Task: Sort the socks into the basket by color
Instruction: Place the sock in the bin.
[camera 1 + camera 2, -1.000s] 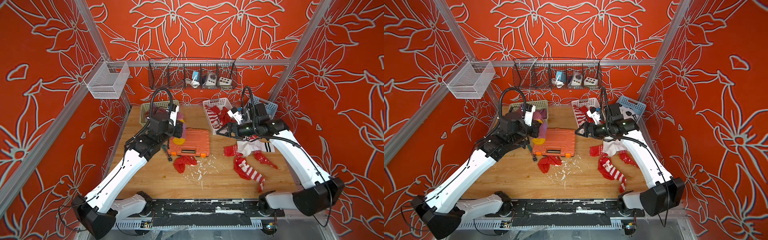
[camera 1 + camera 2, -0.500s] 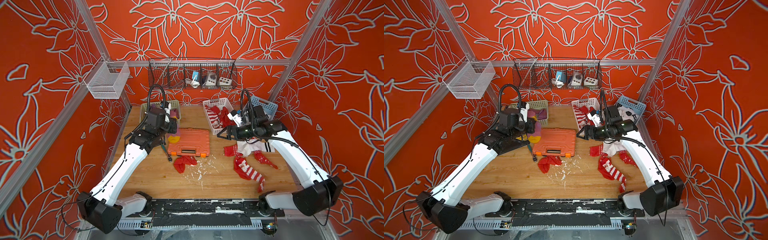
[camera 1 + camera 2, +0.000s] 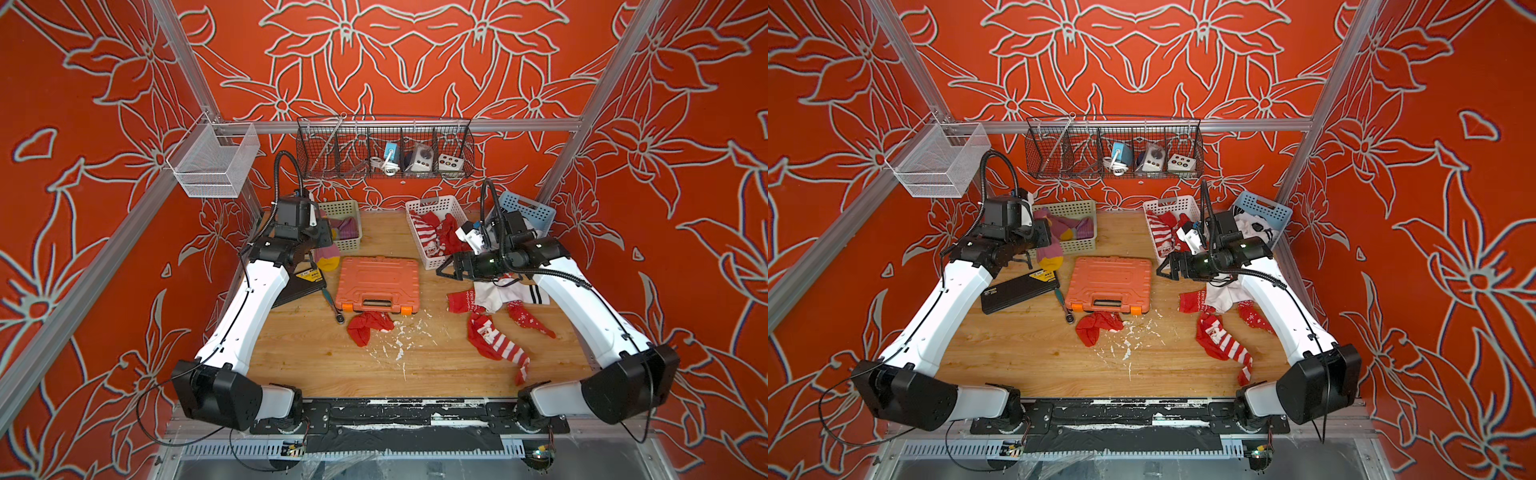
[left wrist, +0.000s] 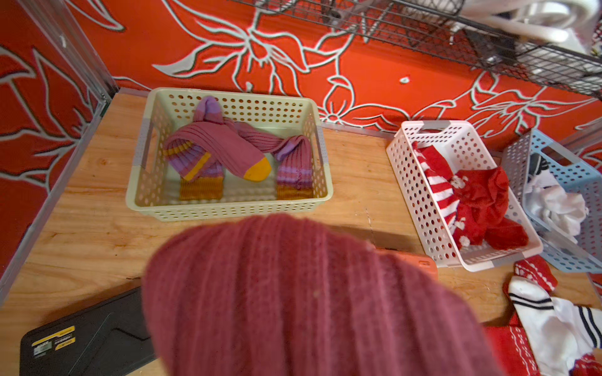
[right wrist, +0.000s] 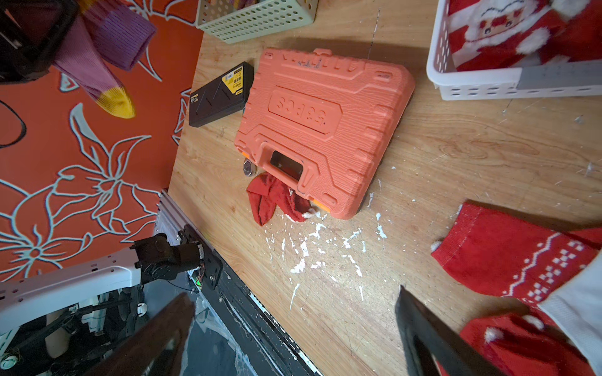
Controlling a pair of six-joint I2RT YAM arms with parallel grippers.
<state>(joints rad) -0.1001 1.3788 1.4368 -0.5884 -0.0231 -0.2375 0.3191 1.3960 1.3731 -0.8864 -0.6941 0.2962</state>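
Observation:
The cream basket of matching purple socks is outward of my left gripper and below it, so I will carry this sock outward over them, lower it and let it go.
My left gripper is shut on a purple sock with a mustard toe, which hangs just in front of the cream basket. That sock covers the lower middle of the left wrist view and hides the jaws; more purple socks lie in the cream basket. My right gripper hovers open and empty beside the white basket of red socks. Loose on the table lie a red sock, a striped Santa sock, a snowflake sock and a white sock.
An orange tool case sits mid-table, with a black case and a ratchet to its left. A blue basket with white socks stands at the back right. A wire rack hangs on the back wall.
My left arm has carried the purple sock left and back, from beside the orange case to the front of the cream basket. The right gripper has barely moved.

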